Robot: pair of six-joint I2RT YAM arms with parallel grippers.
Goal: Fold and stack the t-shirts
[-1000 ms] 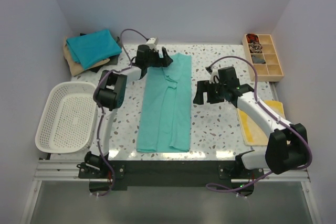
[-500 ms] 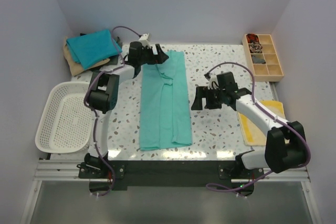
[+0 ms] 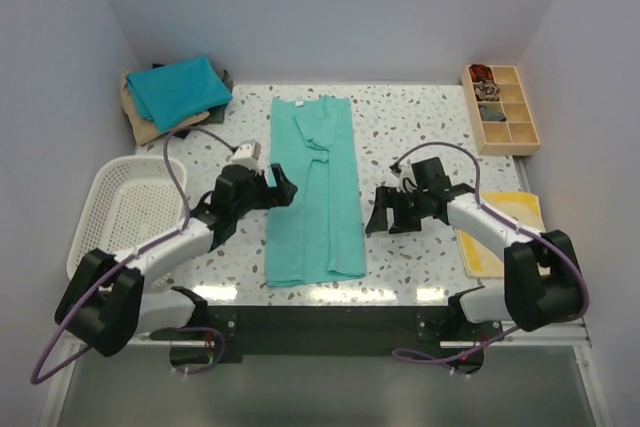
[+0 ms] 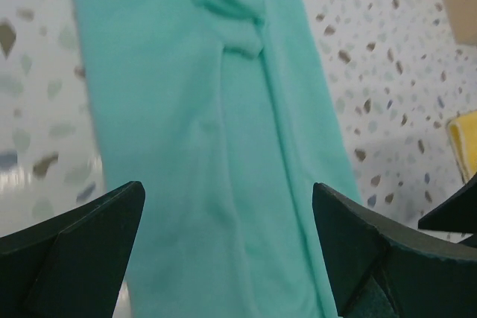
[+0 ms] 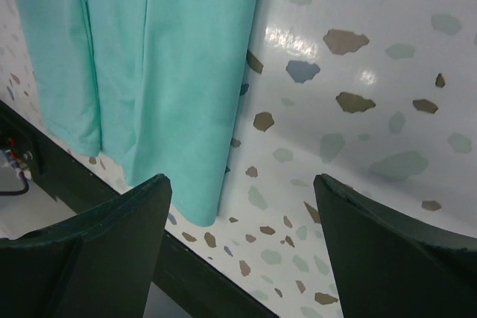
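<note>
My right gripper should go down and back next, onto the t-shirt's hem corner nearest the yellow sheet (image 5: 203, 214), because that corner is below the fingers, toward the dark front bar.
A light sea-green t-shirt (image 3: 312, 192) lies on the table folded lengthwise into a long narrow strip, collar end at the back. My left gripper (image 3: 283, 193) hovers open at the strip's left edge near mid-length. In the left wrist view the cloth (image 4: 216, 132) fills the space under the wide-apart fingers (image 4: 227, 247). My right gripper (image 3: 379, 215) stands open just right of the strip. In its wrist view the shirt's near corner (image 5: 171, 80) lies in the gap (image 5: 242, 240), toward the left finger. A teal-blue t-shirt (image 3: 180, 89) tops a folded stack, with a tan one (image 3: 140, 125) beneath, at the back left.
A white mesh basket (image 3: 125, 222) sits at the left edge. A wooden compartment box (image 3: 502, 107) stands at the back right. A yellow sheet (image 3: 500, 239) lies under the right arm. The table's dark front rail (image 5: 82, 184) runs just below the shirt's hem.
My left arm swung from the shirt's collar end at the back down to its left edge near mid-length. The strip's far end shifted left and lies straighter. My right gripper moved slightly nearer.
</note>
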